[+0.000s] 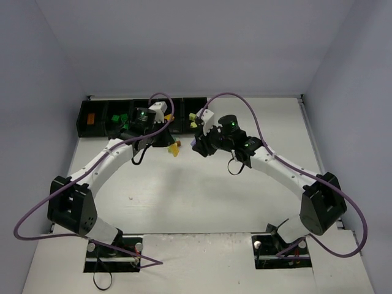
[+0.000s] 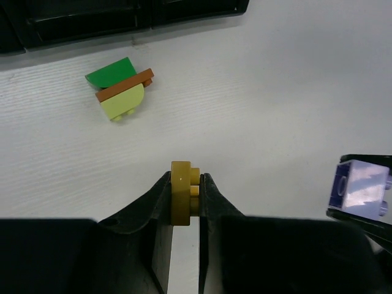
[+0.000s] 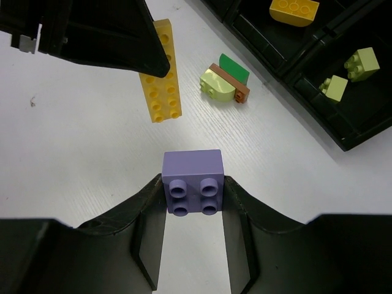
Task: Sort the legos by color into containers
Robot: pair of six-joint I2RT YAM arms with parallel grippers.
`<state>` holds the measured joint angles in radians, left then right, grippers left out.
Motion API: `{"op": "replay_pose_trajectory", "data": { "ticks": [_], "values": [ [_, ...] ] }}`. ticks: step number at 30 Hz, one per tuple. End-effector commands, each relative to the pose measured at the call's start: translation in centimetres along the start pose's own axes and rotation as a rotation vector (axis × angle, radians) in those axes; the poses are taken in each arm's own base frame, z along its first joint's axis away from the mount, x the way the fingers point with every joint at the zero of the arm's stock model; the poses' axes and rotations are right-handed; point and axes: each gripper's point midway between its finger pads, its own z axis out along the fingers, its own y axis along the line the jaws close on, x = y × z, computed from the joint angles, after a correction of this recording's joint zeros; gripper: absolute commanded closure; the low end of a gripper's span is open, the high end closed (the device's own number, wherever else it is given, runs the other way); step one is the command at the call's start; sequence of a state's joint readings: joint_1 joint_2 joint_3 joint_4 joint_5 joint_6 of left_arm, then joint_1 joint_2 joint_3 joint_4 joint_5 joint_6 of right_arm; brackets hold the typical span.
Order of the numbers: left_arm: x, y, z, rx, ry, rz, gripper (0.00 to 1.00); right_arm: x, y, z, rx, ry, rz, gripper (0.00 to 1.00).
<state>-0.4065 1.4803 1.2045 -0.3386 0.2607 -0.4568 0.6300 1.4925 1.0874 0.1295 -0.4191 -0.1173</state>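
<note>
The long yellow brick in my left gripper should next go outward, past the cluster. I should release it over the bin holding the yellow brick point(image 1: 174, 119), because the colors match.
My left gripper point(image 2: 186, 182) is shut on a long yellow brick point(image 2: 182, 197), held on edge above the table; the right wrist view shows this brick point(image 3: 160, 73) hanging from the left fingers. My right gripper point(image 3: 192, 184) is shut on a lilac two-by-two brick point(image 3: 192, 177), studs toward the camera, just right of the left gripper point(image 1: 173, 146). A stuck-together cluster of green, brown and lime bricks point(image 2: 119, 92) lies on the table near the black bins point(image 1: 80, 116). The bins hold an orange brick point(image 1: 90, 119), green bricks point(image 1: 117, 117), a yellow brick point(image 3: 294, 11) and two lime bricks point(image 3: 361, 63).
The row of bins point(image 3: 343, 138) runs along the far left of the table, close behind both grippers. Purple cables loop over both arms. White walls enclose the table on three sides.
</note>
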Motion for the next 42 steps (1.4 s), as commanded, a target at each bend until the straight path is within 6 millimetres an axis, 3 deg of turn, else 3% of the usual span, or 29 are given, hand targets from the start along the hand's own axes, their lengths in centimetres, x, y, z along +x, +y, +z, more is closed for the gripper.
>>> {"op": "replay_pose_trajectory", "data": {
  "ticks": [1, 7, 8, 9, 15, 19, 20, 23, 27, 32, 38, 39, 40, 42],
  "values": [
    [-4.8, -0.4, 0.0, -0.022, -0.140, 0.049, 1.00, -3.0, -0.9, -1.6, 0.041, -0.102, -0.028, 1.00],
    [-12.4, 1.1, 1.7, -0.076, -0.280, 0.053, 1.00, -2.5, -1.3, -2.1, 0.053, -0.094, -0.017, 1.00],
    [-12.6, 1.9, 3.3, -0.088, -0.260, 0.044, 1.00, -2.5, -1.2, -2.2, 0.053, -0.094, -0.017, 1.00],
    [-14.0, 2.6, 4.4, -0.095, -0.267, 0.037, 0.97, -2.4, -1.3, -2.3, 0.052, -0.092, -0.015, 1.00],
    [-17.3, 5.9, 8.3, -0.112, -0.268, -0.034, 0.90, -2.2, -1.1, -2.6, 0.043, -0.092, -0.012, 1.00],
    [-18.0, 6.6, 11.1, -0.109, -0.247, -0.025, 0.71, -2.0, -0.9, -2.9, 0.036, -0.087, -0.011, 1.00],
    [-18.6, 6.2, 11.0, -0.096, -0.259, -0.017, 0.60, -2.0, -0.8, -3.0, 0.033, -0.087, -0.011, 1.00],
    [-19.1, 5.8, 11.1, -0.076, -0.273, -0.005, 0.45, -1.8, -0.7, -3.2, 0.034, -0.083, -0.008, 1.00],
    [-19.4, 5.0, 9.8, -0.054, -0.287, 0.005, 0.39, -1.5, -0.7, -3.2, 0.033, -0.077, -0.007, 1.00],
    [-19.4, 2.8, 5.7, -0.010, -0.318, 0.015, 0.38, -1.6, -0.9, -2.9, 0.030, -0.076, -0.015, 1.00],
    [-16.6, 1.2, 1.6, 0.039, -0.285, -0.022, 0.38, -2.5, -0.8, -2.6, 0.012, -0.092, -0.029, 1.00],
    [-16.7, 0.2, 0.1, 0.071, -0.303, -0.021, 0.38, -2.7, -0.7, -2.6, 0.009, -0.101, -0.033, 1.00],
    [-15.5, -0.1, 0.1, 0.091, -0.278, -0.031, 0.36, -2.9, -0.4, -2.6, -0.006, -0.109, -0.039, 1.00],
    [-14.7, -2.7, -1.5, 0.197, -0.255, -0.054, 0.36, -3.5, -0.1, -2.7, -0.021, -0.133, -0.050, 1.00]
  ]
}}
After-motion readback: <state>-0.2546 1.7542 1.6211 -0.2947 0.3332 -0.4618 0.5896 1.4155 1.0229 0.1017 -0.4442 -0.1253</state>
